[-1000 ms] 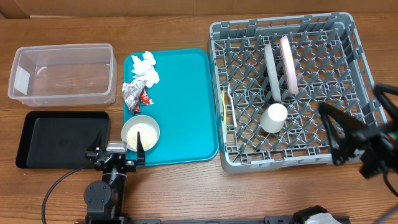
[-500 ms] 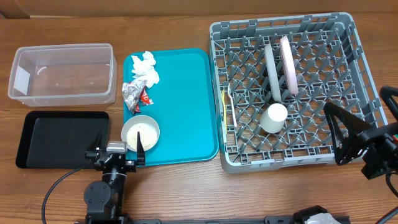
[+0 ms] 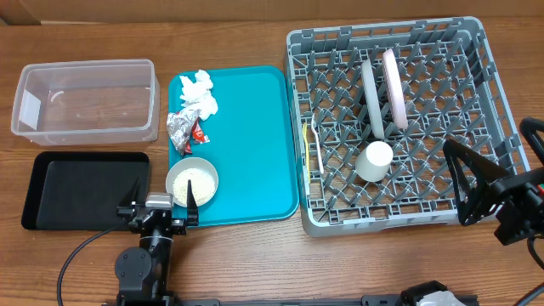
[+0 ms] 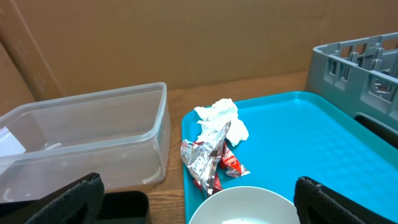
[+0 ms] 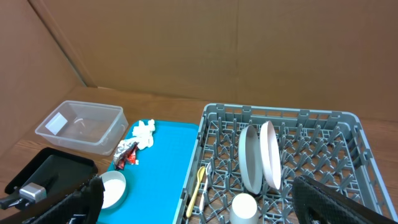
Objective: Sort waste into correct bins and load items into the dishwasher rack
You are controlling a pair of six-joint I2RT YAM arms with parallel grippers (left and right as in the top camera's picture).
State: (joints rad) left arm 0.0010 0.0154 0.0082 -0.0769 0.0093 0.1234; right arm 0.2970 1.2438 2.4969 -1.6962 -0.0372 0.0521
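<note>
My left gripper should next rise, tip down, move outward, then lower onto the bowl's rim facing the rack (image 4: 294, 210).
The dishwasher rack (image 3: 476, 59) holds a grey plate (image 3: 371, 98) and a white plate (image 3: 394, 87) on edge, an upturned white cup (image 3: 375, 160) and a yellow utensil (image 3: 308, 140). On the teal tray (image 3: 255, 144) lie the tissue (image 3: 197, 92), the foil wrapper (image 3: 181, 129), the red packet (image 3: 199, 133) and a bowl (image 3: 191, 181) with rice in it. My left gripper (image 3: 161, 202) stands open just in front of the bowl (image 4: 242, 208), holding nothing. My right gripper (image 3: 489, 146) hangs open and empty over the rack's front right corner (image 5: 280, 124).
The clear tub (image 3: 85, 100) stands at the far left, the black tray (image 3: 85, 189) in front of it, both bins with nothing in them. A cardboard wall rises behind the table. The left arm's cable trails along the front edge.
The right arm has drawn back slightly toward the front right and then stopped. Nothing else has moved.
</note>
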